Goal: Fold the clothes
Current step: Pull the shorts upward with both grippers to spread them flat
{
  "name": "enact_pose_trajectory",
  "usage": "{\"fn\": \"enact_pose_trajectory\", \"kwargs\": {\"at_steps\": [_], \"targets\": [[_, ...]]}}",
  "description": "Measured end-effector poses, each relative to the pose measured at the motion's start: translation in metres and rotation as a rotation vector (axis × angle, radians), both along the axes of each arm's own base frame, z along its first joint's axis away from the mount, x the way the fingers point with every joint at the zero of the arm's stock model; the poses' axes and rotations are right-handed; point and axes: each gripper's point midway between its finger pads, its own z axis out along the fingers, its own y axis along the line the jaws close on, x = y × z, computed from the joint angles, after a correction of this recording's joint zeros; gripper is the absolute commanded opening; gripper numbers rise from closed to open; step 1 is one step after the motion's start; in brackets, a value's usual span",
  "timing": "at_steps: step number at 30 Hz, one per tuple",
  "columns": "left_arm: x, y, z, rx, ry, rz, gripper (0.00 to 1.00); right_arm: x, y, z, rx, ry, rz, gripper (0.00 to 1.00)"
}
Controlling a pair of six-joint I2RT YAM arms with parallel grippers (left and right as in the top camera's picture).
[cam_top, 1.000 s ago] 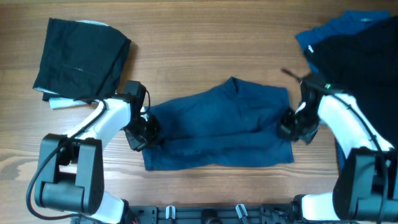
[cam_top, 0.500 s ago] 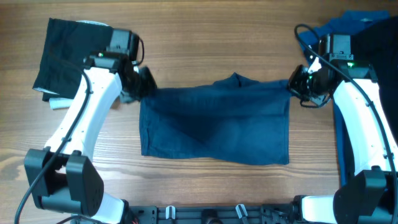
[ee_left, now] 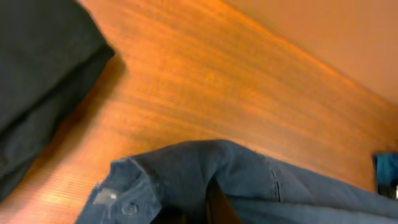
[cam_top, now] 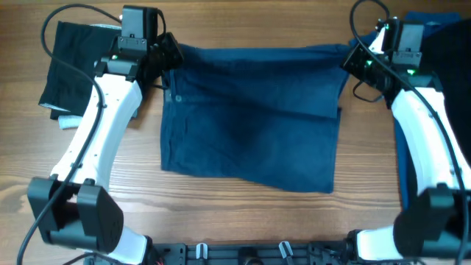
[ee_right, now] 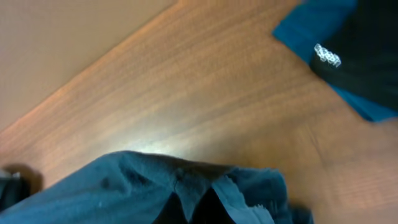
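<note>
The bare wood beyond the navy garment is a part of the table clear of cloth, so my left gripper will next move outward and down to it and release the garment's corner there.
The navy garment (cam_top: 250, 118) lies spread across the middle of the table, with a small pale button (cam_top: 177, 99) near its left edge. My left gripper (cam_top: 168, 56) is shut on its far left corner. My right gripper (cam_top: 352, 60) is shut on its far right corner. In the left wrist view the navy cloth (ee_left: 261, 186) bunches over the jaws and hides them, and the button (ee_left: 129, 208) shows at lower left. In the right wrist view the same cloth (ee_right: 143, 186) shows behind the fingertips. A folded black garment (cam_top: 77, 66) rests at the far left.
A heap of brighter blue cloth (cam_top: 383, 40) and black cloth (cam_top: 445, 81) lies at the far right, just beyond the right gripper. A white scrap (cam_top: 70, 122) sticks out under the black garment. Bare wooden table (cam_top: 243, 221) runs along the front edge.
Both arms have swung from the near middle to the far side of the table, each drawing a corner with it. The navy garment went from bunched to opened out.
</note>
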Motion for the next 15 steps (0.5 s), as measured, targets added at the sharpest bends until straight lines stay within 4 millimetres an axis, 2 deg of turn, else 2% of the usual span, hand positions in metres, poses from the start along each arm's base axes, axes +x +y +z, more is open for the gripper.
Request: {"fn": "enact_pose_trajectory", "kwargs": {"at_steps": [3, 6, 11, 15], "targets": [[0.014, -0.004, -0.018, 0.005, 0.003, -0.003, 0.04, 0.023, -0.001, -0.020, -0.006, -0.021, 0.005, 0.04], [0.035, -0.010, -0.049, 0.011, 0.009, -0.006, 0.04, 0.049, 0.000, -0.044, -0.028, -0.059, 0.029, 0.04], [0.087, -0.020, -0.106, 0.000, -0.076, -0.002, 0.04, 0.096, 0.003, -0.081, -0.077, -0.178, 0.076, 0.04], [0.118, -0.024, -0.137, -0.014, -0.169, 0.001, 0.04, 0.118, 0.002, -0.110, -0.113, -0.243, 0.097, 0.04]]}}
